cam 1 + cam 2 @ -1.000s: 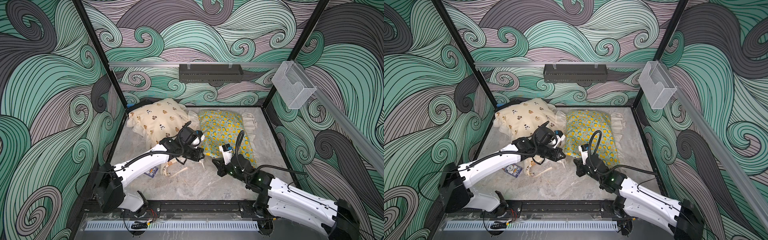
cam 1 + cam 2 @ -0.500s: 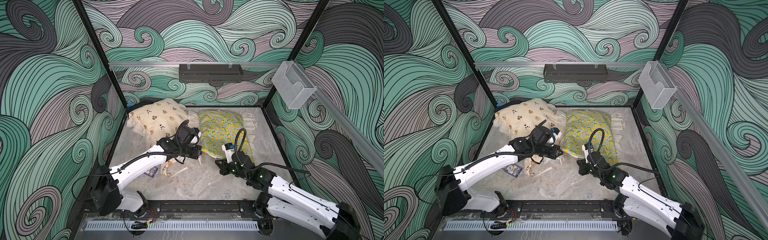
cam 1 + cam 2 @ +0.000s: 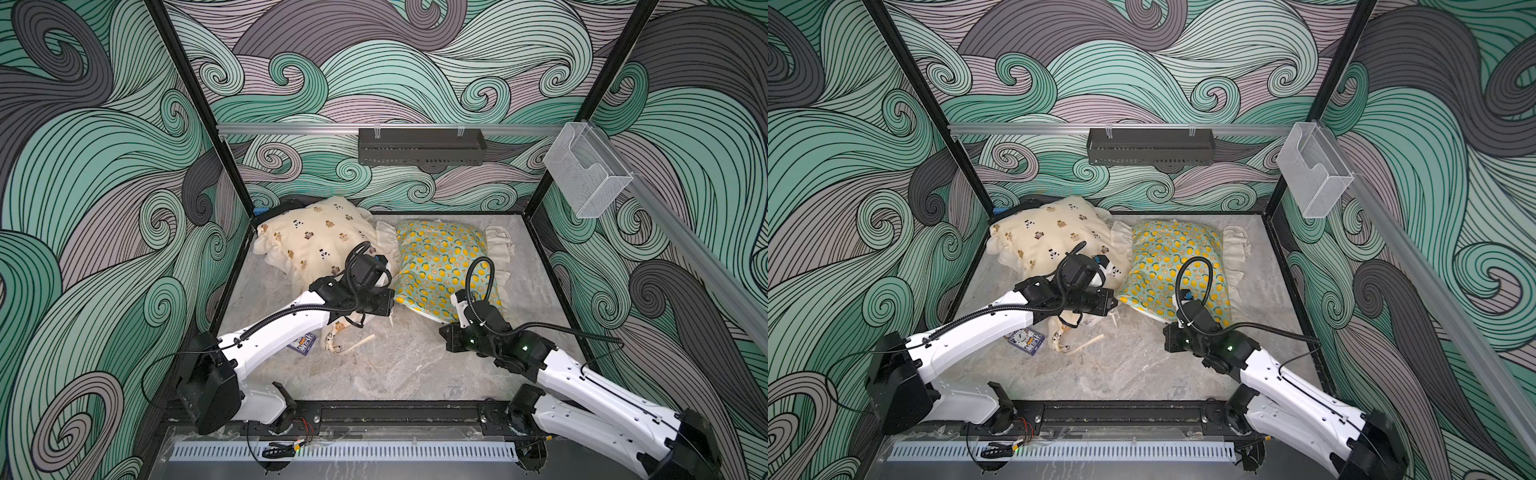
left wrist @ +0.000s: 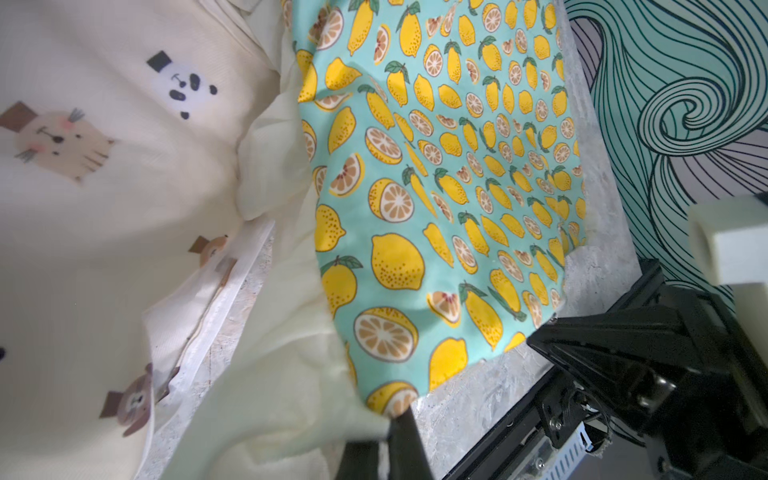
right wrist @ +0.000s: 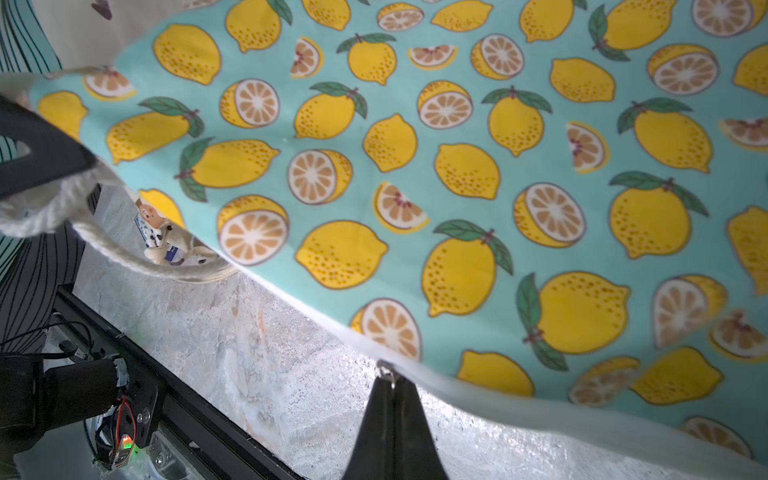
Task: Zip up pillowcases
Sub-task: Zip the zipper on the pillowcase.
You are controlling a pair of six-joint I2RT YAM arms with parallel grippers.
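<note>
I should next draw my right gripper along the near edge of the lemon pillowcase, toward the corner away from my left gripper, and release the zip pull, since white edge still stretches beyond it.
Two pillowcases lie at the back of the table in both top views: a cream one with bears and pandas point(image 3: 309, 241) point(image 3: 1044, 237) and a mint-green one with lemons point(image 3: 440, 259) point(image 3: 1173, 253). My left gripper point(image 3: 391, 305) point(image 4: 388, 434) is shut on the cream ruffle at the near left corner of the lemon pillowcase point(image 4: 436, 174). My right gripper point(image 3: 446, 334) point(image 5: 388, 380) is shut on the small metal zipper pull point(image 5: 385, 368) on the near edge of the lemon pillowcase point(image 5: 457, 187). That edge hangs a little above the table.
A small blue patterned card point(image 3: 304, 343) and a loose cream tie point(image 3: 359, 343) lie under my left arm. A flat black box point(image 3: 286, 206) sits behind the bear pillowcase. A black tray point(image 3: 419, 146) and a clear holder point(image 3: 586, 178) hang on the rails.
My left gripper has shifted a little to the left with the ruffle corner. My right gripper has slid slightly right along the pillowcase's near edge. Both stay shut.
</note>
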